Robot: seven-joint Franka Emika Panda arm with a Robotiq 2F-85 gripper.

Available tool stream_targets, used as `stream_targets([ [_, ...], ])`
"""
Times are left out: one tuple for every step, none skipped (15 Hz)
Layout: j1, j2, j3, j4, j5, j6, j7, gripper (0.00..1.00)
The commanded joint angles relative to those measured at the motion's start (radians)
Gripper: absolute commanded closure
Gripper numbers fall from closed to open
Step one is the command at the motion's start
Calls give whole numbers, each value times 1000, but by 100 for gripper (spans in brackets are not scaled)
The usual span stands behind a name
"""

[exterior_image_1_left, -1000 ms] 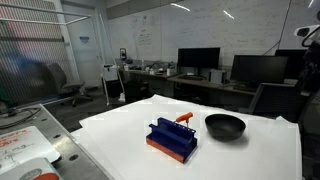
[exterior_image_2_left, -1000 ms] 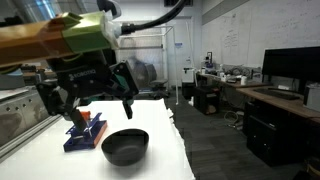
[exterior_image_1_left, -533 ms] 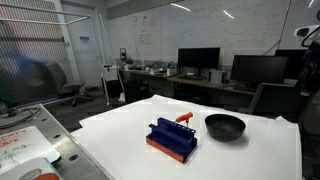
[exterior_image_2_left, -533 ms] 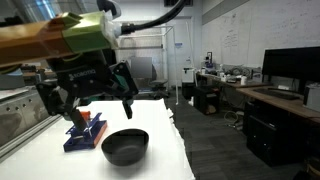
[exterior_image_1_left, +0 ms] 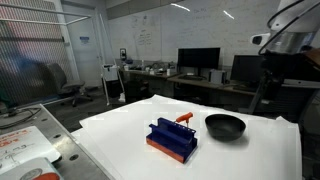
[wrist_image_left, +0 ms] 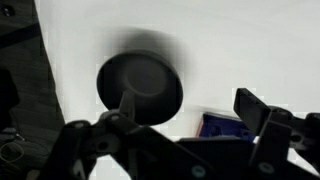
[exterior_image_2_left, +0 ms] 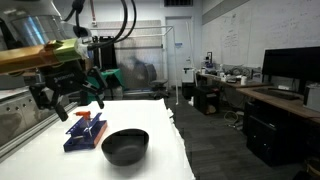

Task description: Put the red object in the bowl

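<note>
The small red object is in the open on top of the rack, so my open gripper should next move over toward the blue rack and come down around that object.
The red object is a small red-orange piece resting on the top far end of the blue rack; it also shows in an exterior view. The black bowl sits on the white table right beside the rack, empty, and shows in both exterior views. My gripper hangs open and empty high on the bowl's side of the rack, apart from it. In the wrist view the gripper frames the bowl and a corner of the rack; the red object is hidden there.
The white table has a front edge near the rack and bowl. Desks with monitors and office chairs stand behind it. A side bench with papers is beside the table. The arm reaches in above the bowl side.
The arm has swung: it now enters the upper corner of an exterior view, and the gripper has shifted away from the other exterior camera and sideways toward the rack. Objects have not moved.
</note>
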Motion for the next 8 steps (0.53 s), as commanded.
stream_targets([
  [42, 260, 26, 197, 46, 68, 25, 0],
  [47, 322, 32, 245, 45, 90, 23, 0],
  [56, 382, 34, 300, 51, 97, 9, 0],
  [59, 441, 40, 353, 43, 106, 4, 0],
  [63, 496, 45, 405, 34, 111, 2, 0],
  [67, 540, 47, 451, 36, 110, -2, 0],
  [72, 596, 50, 505, 33, 112, -2, 0],
  [75, 635, 51, 548, 28, 104, -3, 0],
])
